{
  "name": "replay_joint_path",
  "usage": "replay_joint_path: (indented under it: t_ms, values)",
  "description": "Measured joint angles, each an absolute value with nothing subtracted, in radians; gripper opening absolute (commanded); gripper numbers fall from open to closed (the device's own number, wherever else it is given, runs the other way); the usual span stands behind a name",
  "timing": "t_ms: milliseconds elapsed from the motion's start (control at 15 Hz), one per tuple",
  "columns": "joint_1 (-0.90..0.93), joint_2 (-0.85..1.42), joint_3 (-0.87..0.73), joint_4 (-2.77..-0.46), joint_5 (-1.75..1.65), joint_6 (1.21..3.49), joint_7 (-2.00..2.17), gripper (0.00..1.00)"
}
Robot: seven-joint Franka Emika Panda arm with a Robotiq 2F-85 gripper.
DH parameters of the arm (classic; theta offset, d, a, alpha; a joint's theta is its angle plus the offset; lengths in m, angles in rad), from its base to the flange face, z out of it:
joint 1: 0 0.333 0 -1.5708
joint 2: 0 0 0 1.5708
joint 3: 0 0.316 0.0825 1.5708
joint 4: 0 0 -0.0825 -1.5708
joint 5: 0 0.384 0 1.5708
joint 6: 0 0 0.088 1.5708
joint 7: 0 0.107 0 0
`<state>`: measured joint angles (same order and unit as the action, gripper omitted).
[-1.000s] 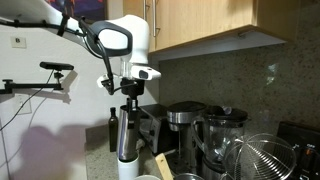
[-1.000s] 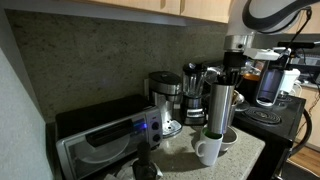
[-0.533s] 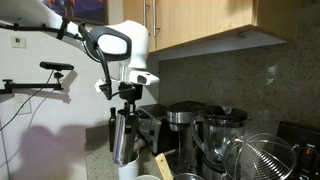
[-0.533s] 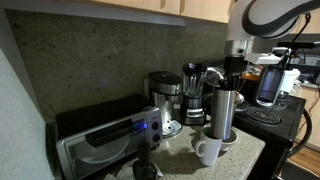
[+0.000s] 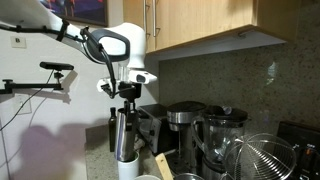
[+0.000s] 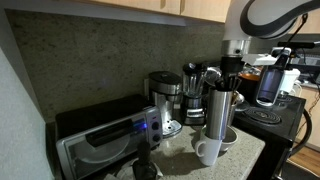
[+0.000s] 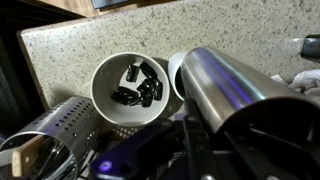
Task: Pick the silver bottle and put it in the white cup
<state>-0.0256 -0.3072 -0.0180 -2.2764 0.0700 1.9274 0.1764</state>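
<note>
I should next lower the bottle in my gripper down into the small white cup (image 5: 128, 162) (image 7: 176, 75) and let go of the bottle's top, because the bottle's lower end is already at the cup's rim.
My gripper (image 5: 127, 98) is shut on the top of the silver bottle (image 5: 124, 136) and holds it nearly upright; both also show in an exterior view, gripper (image 6: 230, 76) and bottle (image 6: 220, 115). The bottle's lower end is at the small white cup (image 6: 233, 138), and I cannot tell whether it rests inside. In the wrist view the bottle (image 7: 235, 85) fills the right side and covers most of the cup, of which only a strip of rim (image 7: 174, 72) shows. The cup also shows below the bottle (image 5: 128, 170).
A white bowl (image 6: 205, 150) holding dark pieces (image 7: 138, 85) stands beside the cup. A toaster oven (image 6: 105, 140), a coffee maker (image 6: 165, 95), a blender (image 5: 222, 135), a slim dark bottle (image 5: 112, 130) and a wire basket (image 5: 270, 160) crowd the counter. Cabinets hang overhead.
The bottle swung slightly to a tilt half a second ago and is now back closer to upright. The gripper stays shut on it over the cup.
</note>
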Motion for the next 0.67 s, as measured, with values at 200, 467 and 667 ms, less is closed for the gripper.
replay_joint_path:
  t_ms: [200, 467, 667]
  values:
    - [-0.025, -0.301, -0.013, -2.276, 0.07, 1.945, 0.176, 0.02]
    - [-0.025, -0.289, -0.013, -2.28, 0.068, 1.985, 0.176, 0.02]
    - [-0.025, -0.285, -0.01, -2.296, 0.067, 2.025, 0.176, 0.02]
